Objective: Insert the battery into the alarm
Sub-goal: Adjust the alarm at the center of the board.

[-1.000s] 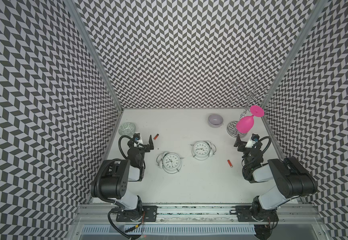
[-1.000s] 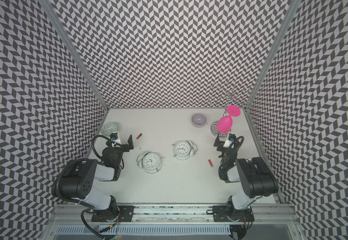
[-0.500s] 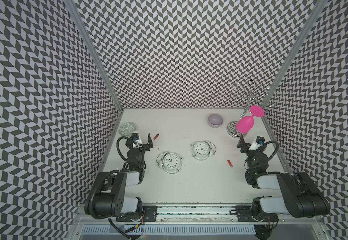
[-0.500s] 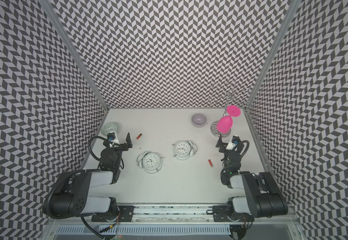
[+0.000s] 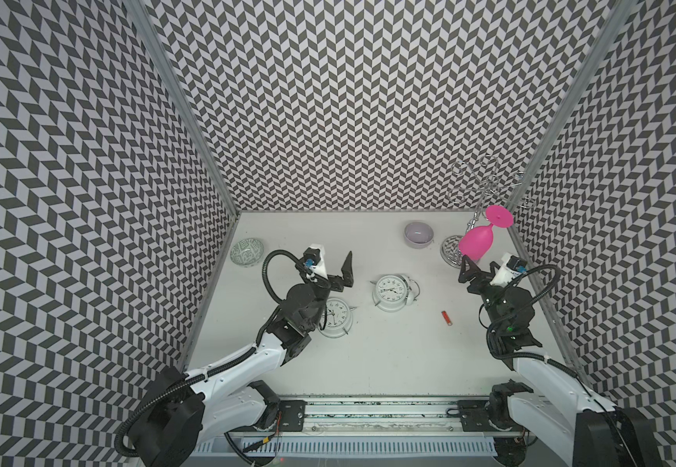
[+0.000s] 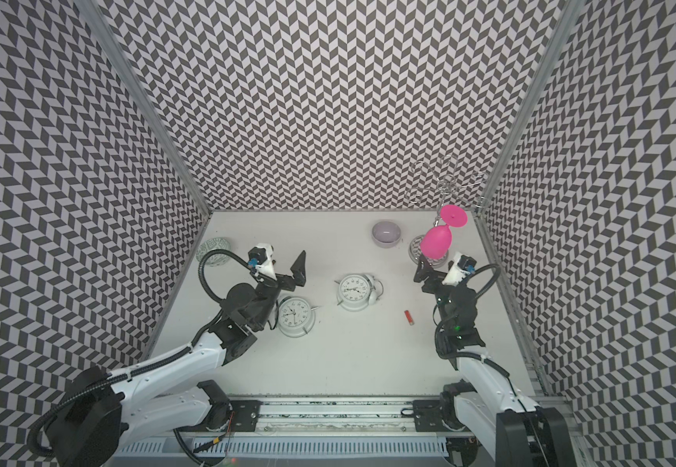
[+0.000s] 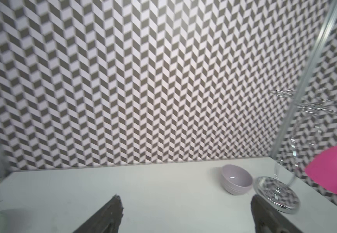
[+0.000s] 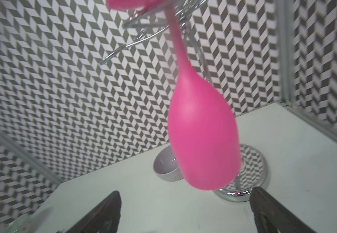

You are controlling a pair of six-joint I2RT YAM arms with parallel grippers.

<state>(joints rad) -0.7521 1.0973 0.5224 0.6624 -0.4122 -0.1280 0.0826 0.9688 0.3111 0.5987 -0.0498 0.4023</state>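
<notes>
I need to turn and lower my right gripper toward the middle alarm's chrome handle (image 5: 419, 288) and close there, since that handle sticks out past the bells toward this arm.
Two white twin-bell alarm clocks lie face up on the table in both top views. One alarm (image 5: 393, 288) (image 6: 354, 292) is near the middle. My left arm partly covers the other alarm (image 5: 338, 321) (image 6: 296, 317). A small red battery (image 5: 446, 318) (image 6: 408, 317) lies right of the middle clock. My left gripper (image 5: 330, 265) (image 6: 282, 267) (image 7: 185, 197) hangs open and empty above the table behind the left clock. My right gripper (image 5: 486, 271) (image 6: 439, 271) (image 8: 185, 190) is open and empty at the right, just short of the pink glass. Neither wrist view shows a clock or battery.
A pink glass (image 5: 477, 242) (image 8: 202, 137) hangs upside down from a chrome rack (image 5: 451, 250) (image 7: 276, 193) at the back right. A lilac bowl (image 5: 419, 233) (image 7: 236, 179) stands beside it. A patterned green bowl (image 5: 247, 252) sits at the back left. Patterned walls close three sides.
Both arms have risen higher above the table. The left arm now overlaps the left clock and hides a second red battery seen earlier. Both grippers stayed open.
</notes>
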